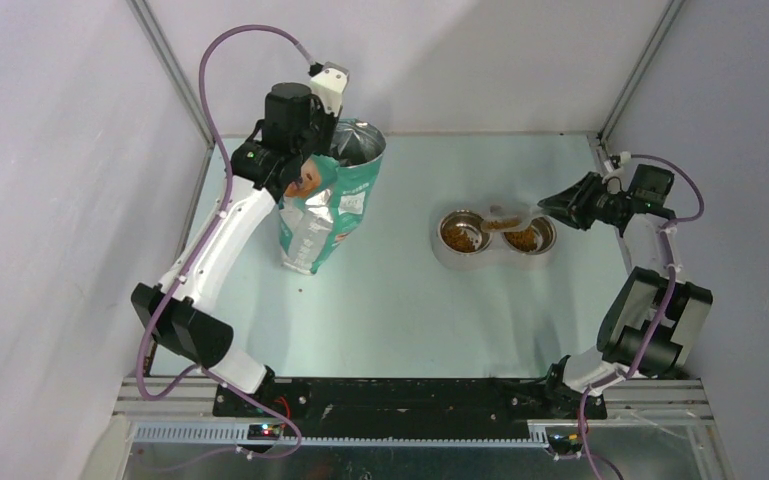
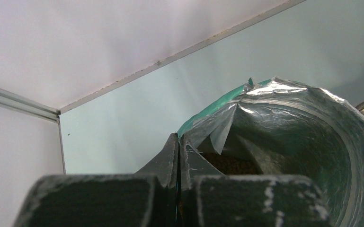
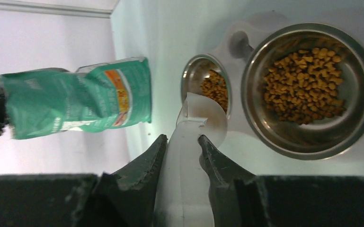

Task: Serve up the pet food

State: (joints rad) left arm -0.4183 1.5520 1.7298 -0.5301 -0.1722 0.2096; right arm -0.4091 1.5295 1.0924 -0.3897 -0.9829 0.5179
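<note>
I need to bring the scoop back and down with my right gripper and release it, because both bowls hold food and bare tabletop by the stand lies below and back.
Pet food covers part of the nearer steel bowl's bottom, and more pet food lies in the farther bowl. My right gripper is shut on the handle of a clear plastic scoop, whose cup hangs at the farther bowl's rim. From above, the scoop sits between the two bowls with the right gripper just to its right. The left gripper is shut on the rim of the teal bag, holding it upright and open. Brown kibble shows inside it.
Both bowls rest in one pale double stand at the table's right centre. The bag stands at the left rear, close to the back wall. A stray pellet lies in front of it. Grey walls enclose three sides.
</note>
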